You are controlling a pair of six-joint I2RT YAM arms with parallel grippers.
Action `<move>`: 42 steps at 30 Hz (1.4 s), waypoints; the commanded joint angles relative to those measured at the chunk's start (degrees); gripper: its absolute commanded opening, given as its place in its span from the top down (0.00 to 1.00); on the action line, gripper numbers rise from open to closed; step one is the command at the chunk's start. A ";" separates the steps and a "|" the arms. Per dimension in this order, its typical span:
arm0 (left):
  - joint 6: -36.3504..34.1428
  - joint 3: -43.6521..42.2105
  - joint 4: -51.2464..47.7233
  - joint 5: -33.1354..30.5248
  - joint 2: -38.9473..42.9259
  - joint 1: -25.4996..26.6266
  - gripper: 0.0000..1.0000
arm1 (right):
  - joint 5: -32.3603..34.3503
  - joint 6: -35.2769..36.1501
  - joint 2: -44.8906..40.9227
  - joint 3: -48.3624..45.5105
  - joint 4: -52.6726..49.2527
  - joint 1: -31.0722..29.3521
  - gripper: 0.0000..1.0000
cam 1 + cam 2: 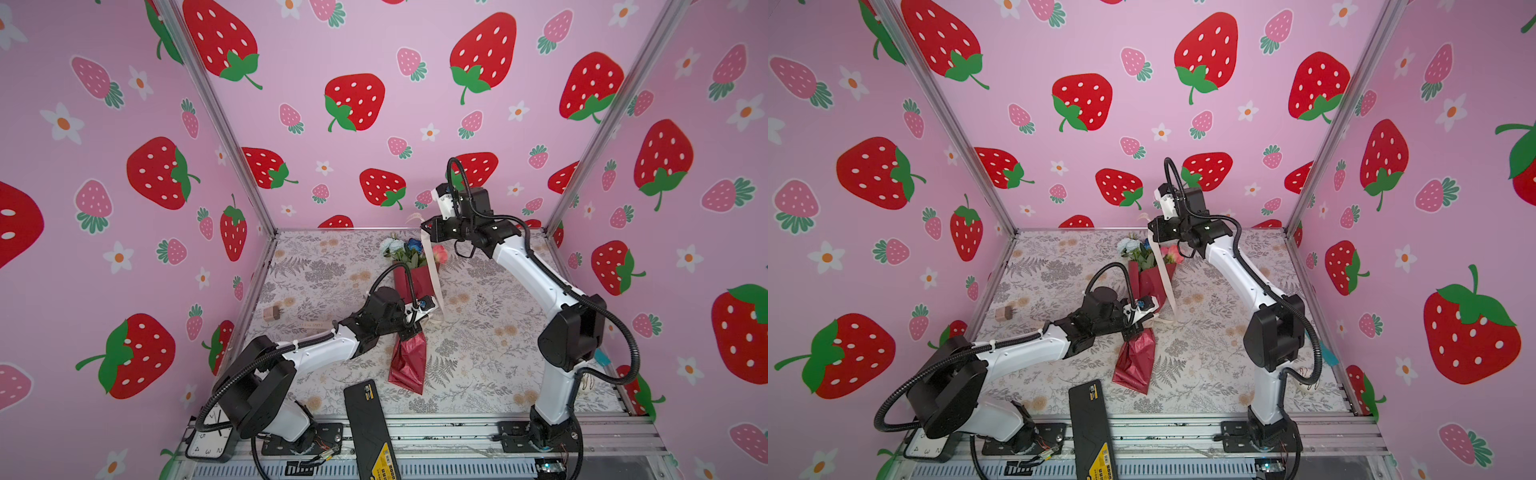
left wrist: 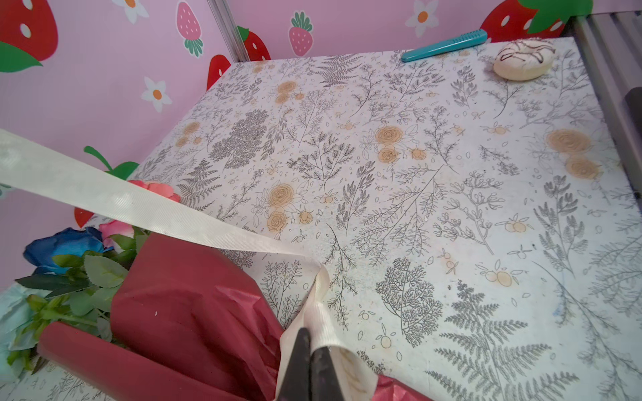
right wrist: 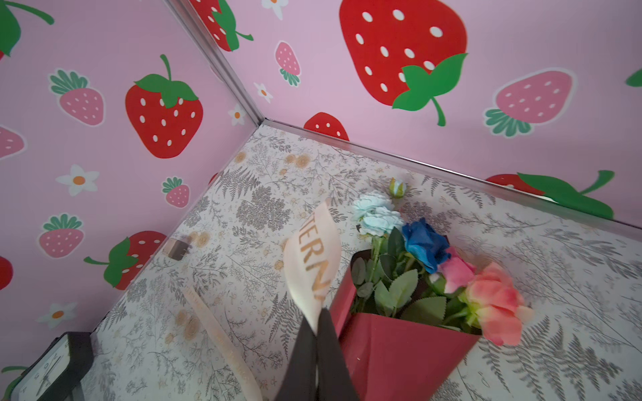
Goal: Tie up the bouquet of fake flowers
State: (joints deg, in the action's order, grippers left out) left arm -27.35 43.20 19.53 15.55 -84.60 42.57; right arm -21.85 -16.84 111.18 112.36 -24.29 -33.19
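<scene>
My right gripper lowers back across the wrap toward the flat ribbon strip [image 1: 316, 325] next, with the ribbon's loose end held, and releases. The strip lies below and back.
The bouquet of fake flowers [image 1: 409, 282] [image 1: 1148, 286] lies on the floral table, wrapped in dark red paper [image 2: 194, 305] [image 3: 399, 347]. Its pale blue, dark blue and pink blooms point at the back wall. A cream lettered ribbon [image 1: 434, 274] [image 1: 1160, 274] hangs slack, with a bend beside the wrap's narrow waist, and runs up to the back. My left gripper [image 1: 428, 319] [image 1: 1152, 318] [image 2: 312, 342] is shut on the ribbon's fold [image 2: 321, 312] at the waist. My right gripper [image 1: 424, 226] [image 1: 1151, 227] [image 3: 318, 323] hangs above the blooms, shut on the ribbon's upper end [image 3: 312, 257].
Another lettered ribbon strip [image 3: 215, 333] [image 1: 311, 324] lies flat left of the bouquet. A small wooden block [image 1: 272, 312] sits near the left wall. A black case [image 1: 370, 428] and a clock [image 1: 212, 432] are at the front edge. A teal tool [image 2: 444, 45] and a doughnut [image 2: 523, 59] lie far right.
</scene>
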 commanded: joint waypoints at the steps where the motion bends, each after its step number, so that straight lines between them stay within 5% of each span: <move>1: -5.95 -1.05 3.14 -4.09 1.23 1.66 1.00 | -2.84 1.37 2.50 4.69 -4.02 -2.44 1.00; 16: -13.76 -0.29 1.04 -16.10 -1.13 7.43 1.00 | -7.59 7.44 7.88 16.03 -10.01 -17.36 1.00; 32: -11.77 -1.01 0.84 -17.95 -1.76 9.36 1.00 | -9.04 10.85 16.96 17.98 -19.84 -26.27 0.99; 37: -11.19 -1.54 1.12 -18.23 -1.82 9.32 1.00 | -8.74 10.84 18.04 18.58 -21.97 -26.31 0.64; 42: -9.34 -2.51 3.28 -17.60 -1.37 8.87 1.00 | -2.76 9.72 15.76 18.79 -21.73 -25.18 0.60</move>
State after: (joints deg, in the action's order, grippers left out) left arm -37.89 41.17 19.92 -2.55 -86.63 51.64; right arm -27.62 -7.64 129.47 129.29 -44.64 -59.02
